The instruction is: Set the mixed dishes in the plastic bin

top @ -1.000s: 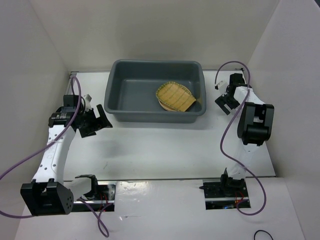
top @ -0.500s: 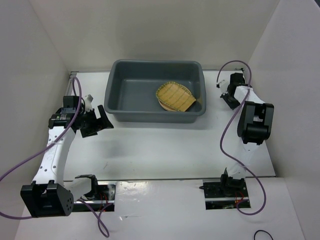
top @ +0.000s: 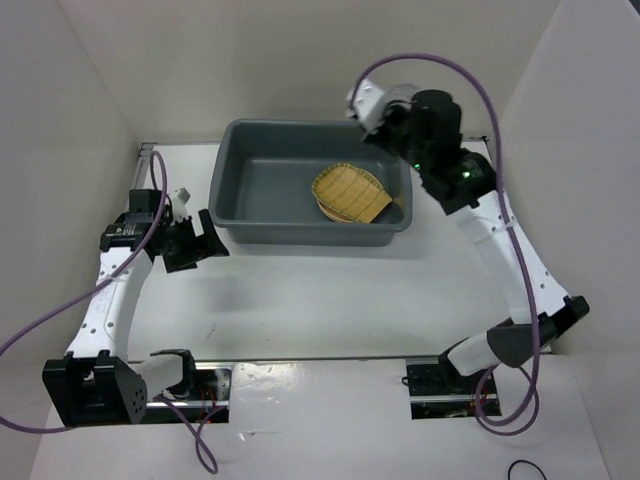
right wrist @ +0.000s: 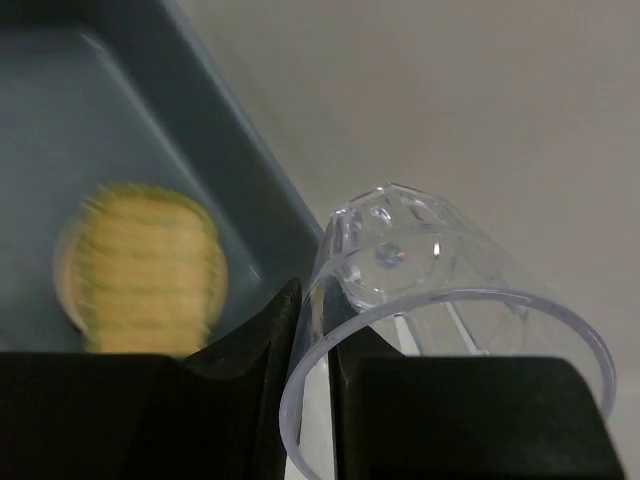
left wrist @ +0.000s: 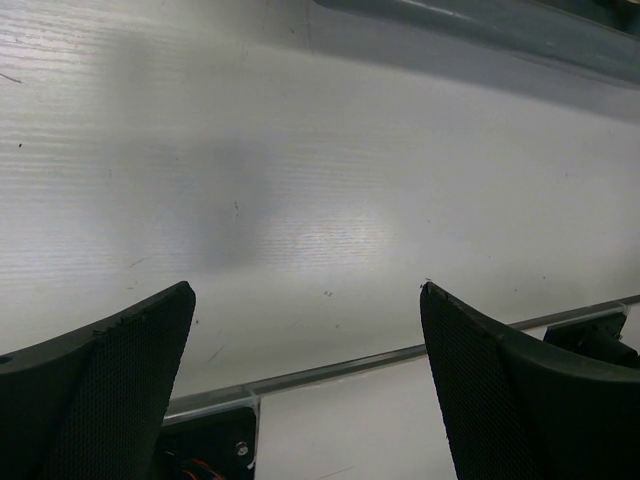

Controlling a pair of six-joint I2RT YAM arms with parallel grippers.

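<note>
Next, my right gripper will move past the yellow tray and down over the bin's bare bottom to release the cup, since the tray takes one end of the bin.
The dark grey plastic bin stands at the back of the table. Inside it, at the right, the yellow ribbed tray lies on a tan-orange plate. My right gripper is raised over the bin's far right corner, shut on the wall of a clear plastic cup. In the right wrist view, that gripper pinches the cup's rim, with the bin wall and the blurred tray below. My left gripper stands open and empty, just left of the bin.
The left wrist view shows the left gripper over bare white table, with a metal strip at the table's near edge. White walls enclose the table on three sides.
The right gripper shut on the clear cup beside the bin, then the arm swung up and left to above the bin's far right corner. The left arm barely moved.
</note>
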